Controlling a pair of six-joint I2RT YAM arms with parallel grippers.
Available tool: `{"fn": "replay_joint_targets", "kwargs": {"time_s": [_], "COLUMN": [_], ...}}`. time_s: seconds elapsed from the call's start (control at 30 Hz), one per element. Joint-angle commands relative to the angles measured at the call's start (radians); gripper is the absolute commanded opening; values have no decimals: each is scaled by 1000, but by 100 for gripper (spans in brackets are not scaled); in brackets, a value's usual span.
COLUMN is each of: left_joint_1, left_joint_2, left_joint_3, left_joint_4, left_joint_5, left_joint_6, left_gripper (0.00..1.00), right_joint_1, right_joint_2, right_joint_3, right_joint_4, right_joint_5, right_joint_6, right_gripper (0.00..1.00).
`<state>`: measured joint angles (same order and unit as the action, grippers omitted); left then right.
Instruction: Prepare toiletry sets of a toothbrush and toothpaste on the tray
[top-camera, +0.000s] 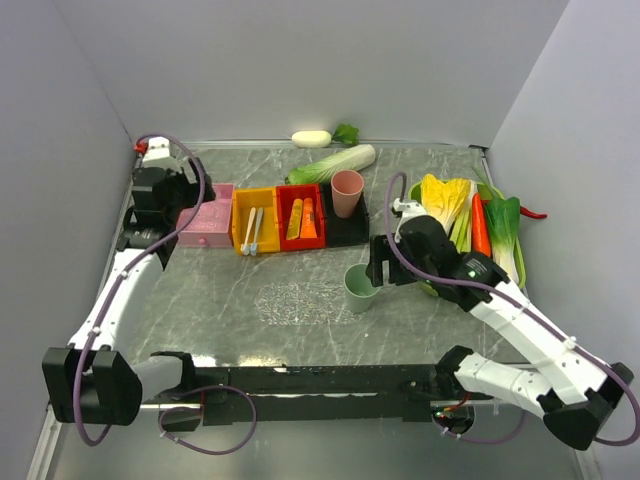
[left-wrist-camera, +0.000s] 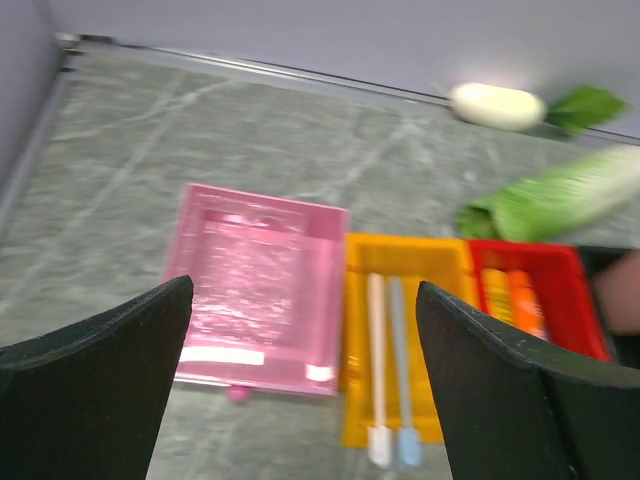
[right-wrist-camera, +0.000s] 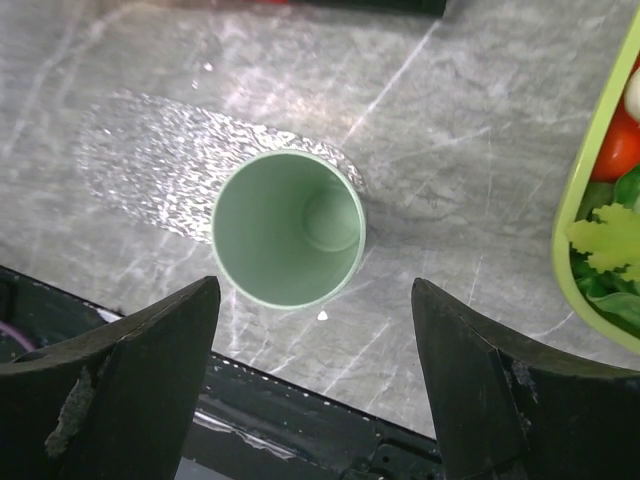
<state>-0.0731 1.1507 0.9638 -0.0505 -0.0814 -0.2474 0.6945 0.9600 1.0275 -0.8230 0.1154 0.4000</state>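
The left gripper will go down next and grab the tray's edge farthest from the yellow bin, because another clear tray is inside the pink box.
Two pale toothbrushes (top-camera: 251, 231) (left-wrist-camera: 378, 365) lie side by side in a yellow bin (top-camera: 240, 215). A yellow and an orange toothpaste tube (top-camera: 302, 218) (left-wrist-camera: 512, 300) lie in the red bin (top-camera: 301, 216) next to it. The clear speckled tray (top-camera: 295, 300) (right-wrist-camera: 140, 160) lies flat mid-table with a green cup on it. My left gripper (top-camera: 195, 205) (left-wrist-camera: 305, 370) hangs open above the pink box (left-wrist-camera: 255, 290), just left of the toothbrushes. My right gripper (top-camera: 375, 270) (right-wrist-camera: 315, 350) is open over the green cup (top-camera: 360, 288) (right-wrist-camera: 288, 228), which stands upright at the tray's right edge, free of the jaws.
A pink cup (top-camera: 347, 192) stands on a black tray (top-camera: 356, 232) beside the bins. A cabbage (top-camera: 335, 163) and a white radish (top-camera: 311, 139) lie at the back. The green vegetable tray (right-wrist-camera: 572, 200) with a carrot (top-camera: 481, 225) sits at right. A black rail (top-camera: 330, 378) runs along the near edge.
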Motion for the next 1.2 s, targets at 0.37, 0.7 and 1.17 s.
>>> {"fn": "replay_joint_targets", "kwargs": {"time_s": [0.37,0.7,1.17], "left_joint_1": [176,183,183], "left_joint_2": [406,564,639], "left_joint_3": [318,368,380], "left_joint_4": [-146,-193,-221], "left_joint_5": [-80,-47,-15], "left_joint_6": [103,105,126], "left_gripper": [66,49,48], "right_joint_1": [-10,-15,-16], "right_joint_2": [-93,-104,-98], "right_joint_3": [-52,-73,-89], "right_joint_4": [18,33,45], "right_joint_5": [46,36,10], "right_joint_6": [-76,-50,-4], "right_gripper": [84,83,83]}}
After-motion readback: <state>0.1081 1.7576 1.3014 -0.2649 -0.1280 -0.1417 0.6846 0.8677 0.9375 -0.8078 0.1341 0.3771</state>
